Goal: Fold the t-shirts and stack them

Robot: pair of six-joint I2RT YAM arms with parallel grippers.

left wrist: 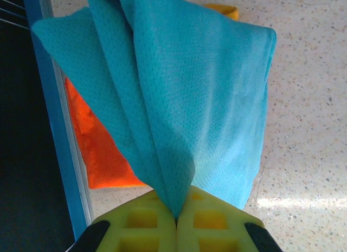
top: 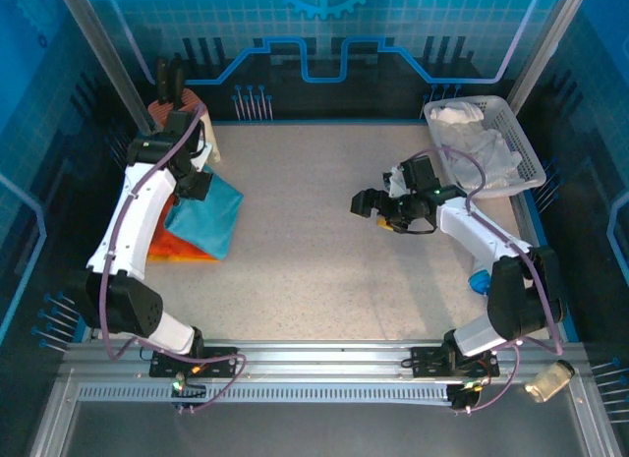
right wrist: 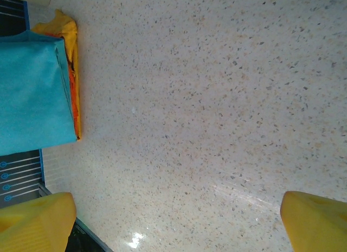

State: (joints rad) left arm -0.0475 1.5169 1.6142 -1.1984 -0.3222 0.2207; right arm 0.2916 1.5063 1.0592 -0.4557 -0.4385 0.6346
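Note:
My left gripper should next move down toward the blue edge of the table and over the bare strip of orange t-shirt (top: 177,247) (left wrist: 100,149), and then release, because the teal cloth leaves that strip uncovered.
The folded teal t-shirt (top: 208,217) hangs partly lifted at the table's left side, over the orange t-shirt (top: 177,247) that lies flat beneath it. My left gripper (left wrist: 176,222) is shut on a pinched edge of the teal t-shirt (left wrist: 179,100), whose cloth drapes away from the yellow fingers (left wrist: 141,225). The orange t-shirt (left wrist: 100,149) lies under it beside the blue table edge. My right gripper (top: 369,203) hovers open over bare table at centre right, holding nothing. In the right wrist view the teal t-shirt (right wrist: 32,95) covers the orange t-shirt with its yellow edge (right wrist: 71,73).
A white basket (top: 491,147) with pale cloths stands at the back right corner. A pale knife block with dark-handled knives (top: 169,82) sits at the back left. A blue rim (left wrist: 62,138) borders the table's left edge. Speckled table surface (top: 314,260) spreads between the arms.

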